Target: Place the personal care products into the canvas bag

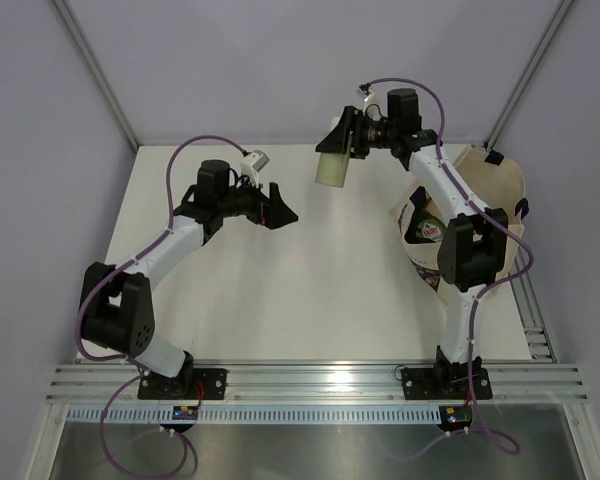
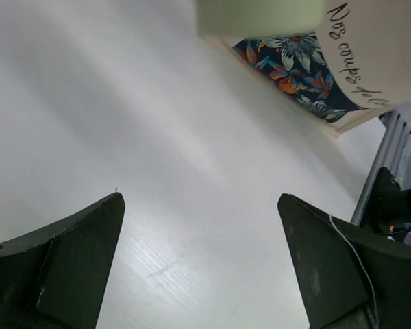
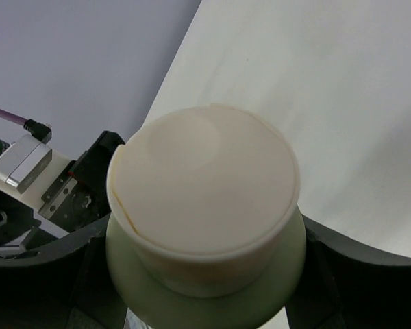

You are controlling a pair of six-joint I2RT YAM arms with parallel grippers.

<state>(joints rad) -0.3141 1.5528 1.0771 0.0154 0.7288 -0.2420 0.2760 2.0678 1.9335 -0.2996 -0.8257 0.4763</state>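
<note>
The robot's right gripper needs to swing to the right in the top view next, over the canvas bag (image 1: 486, 186), which stands open, and then go down beside the green bottle (image 1: 427, 232).
My right gripper (image 1: 344, 140) is shut on a pale sage-green bottle (image 1: 332, 166) and holds it in the air over the far middle of the table, left of the canvas bag (image 1: 486, 186). In the right wrist view the bottle's cream cap (image 3: 202, 181) fills the frame between my fingers (image 3: 323, 253). The bag stands open at the right; a green bottle (image 1: 427, 232) shows inside it. My left gripper (image 1: 283, 213) is open and empty over the table. Its wrist view shows wide-apart fingers (image 2: 75, 247), the held bottle's base (image 2: 260, 15) and the bag's flowered panel (image 2: 288, 62).
The table's white top (image 1: 280, 300) lies between the arms. A metal rail (image 1: 320, 380) runs along the near edge and another (image 1: 532, 310) down the right side beside the bag. Grey walls close the back and sides.
</note>
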